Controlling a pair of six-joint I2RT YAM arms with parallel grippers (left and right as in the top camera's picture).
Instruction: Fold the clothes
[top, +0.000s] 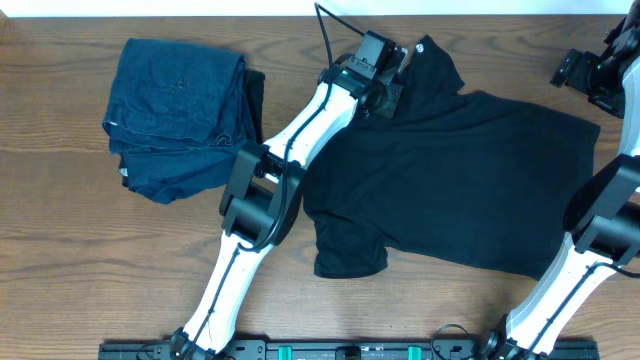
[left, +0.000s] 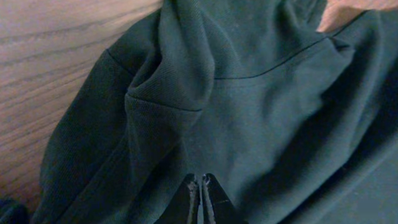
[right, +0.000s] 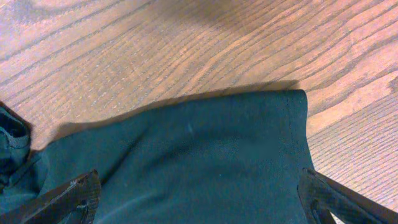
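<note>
I will lower my left gripper, ease it outward to the seamed fold and open its empty fingers, as the far sleeve lies bunched beside bare wood.
The clothes, a black T-shirt, lie spread on the wooden table, one sleeve pointing to the near edge and the other bunched at the far edge. My left gripper reaches over the shirt to that far sleeve. In the left wrist view it is shut and empty, with creases in the fabric beneath its tips. My right gripper hovers open by the shirt's far right corner. In the right wrist view its fingers straddle the hem corner without touching it.
A folded dark blue denim stack sits at the far left of the table. The left arm crosses the shirt's left edge. The right arm reaches over the shirt's near right part.
</note>
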